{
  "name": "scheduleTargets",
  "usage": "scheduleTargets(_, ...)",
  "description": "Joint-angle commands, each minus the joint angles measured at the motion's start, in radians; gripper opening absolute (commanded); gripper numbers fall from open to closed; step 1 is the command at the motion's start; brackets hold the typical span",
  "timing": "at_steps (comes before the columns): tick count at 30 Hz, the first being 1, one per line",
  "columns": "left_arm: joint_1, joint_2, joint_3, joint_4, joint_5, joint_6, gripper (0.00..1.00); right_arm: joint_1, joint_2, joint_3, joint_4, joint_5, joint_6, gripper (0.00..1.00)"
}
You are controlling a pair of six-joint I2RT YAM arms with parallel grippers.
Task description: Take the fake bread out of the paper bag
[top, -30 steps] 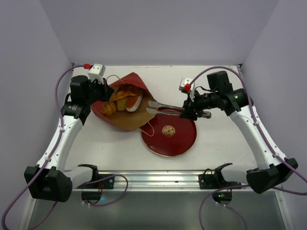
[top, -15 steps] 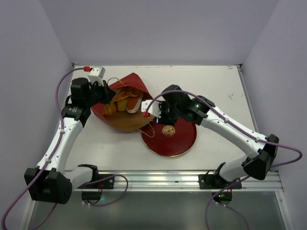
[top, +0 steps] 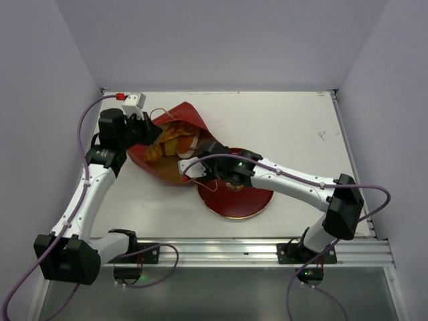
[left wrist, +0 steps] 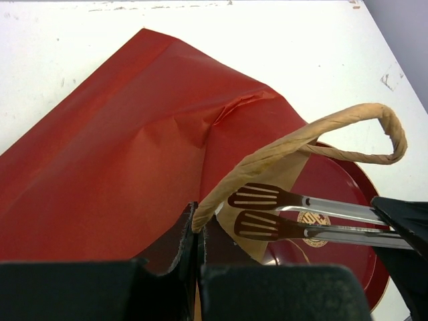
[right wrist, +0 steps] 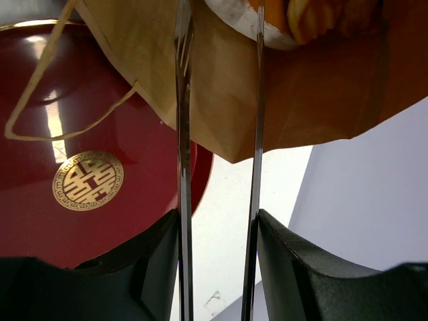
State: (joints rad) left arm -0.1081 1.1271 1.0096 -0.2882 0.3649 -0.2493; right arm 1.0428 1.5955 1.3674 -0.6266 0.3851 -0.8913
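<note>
The white-rimmed slice [right wrist: 237, 17] is just past the ends of the open tongs. My right gripper will next move down toward the bag and slide the tongs deeper past the bag's opening onto the slice.
The dark-red paper bag [top: 160, 167] lies on its side with its brown mouth facing right. Golden-orange fake bread [top: 170, 140] shows inside it, and in the right wrist view [right wrist: 314, 17] beside a white-rimmed slice [right wrist: 237, 17]. My left gripper [top: 146, 130] is shut on the bag's tan cord handle [left wrist: 301, 137], pinched between its fingertips [left wrist: 190, 231]. My right gripper [top: 208, 162] is part open around metal tongs [right wrist: 182, 134]. The tongs' slotted tips [left wrist: 264, 210] are apart and sit at the bag's mouth, just short of the bread.
A round dark-red plate [top: 249, 200] with a gold emblem [right wrist: 87, 180] lies right of the bag, under my right arm. The bag's second cord handle [right wrist: 67, 100] drapes over the plate. Grey walls close in the white table [top: 301, 127].
My right arm has swung left across the plate, carrying the tongs from mid-table to the bag's mouth. My left gripper has kept its hold on the handle.
</note>
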Motion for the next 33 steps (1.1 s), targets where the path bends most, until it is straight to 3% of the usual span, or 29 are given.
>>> scheduleTargets(1, -0.004, -0.026, 0.012, 0.007, 0.037, -0.027, 0.0, 0.008, -0.002, -0.001, 0.103, 0.097, -0.057, 0.51)
scheduleTargets(33, -0.004, -0.023, 0.027, -0.014, 0.065, -0.022, 0.0, 0.022, 0.152, 0.005, 0.183, 0.135, -0.123, 0.54)
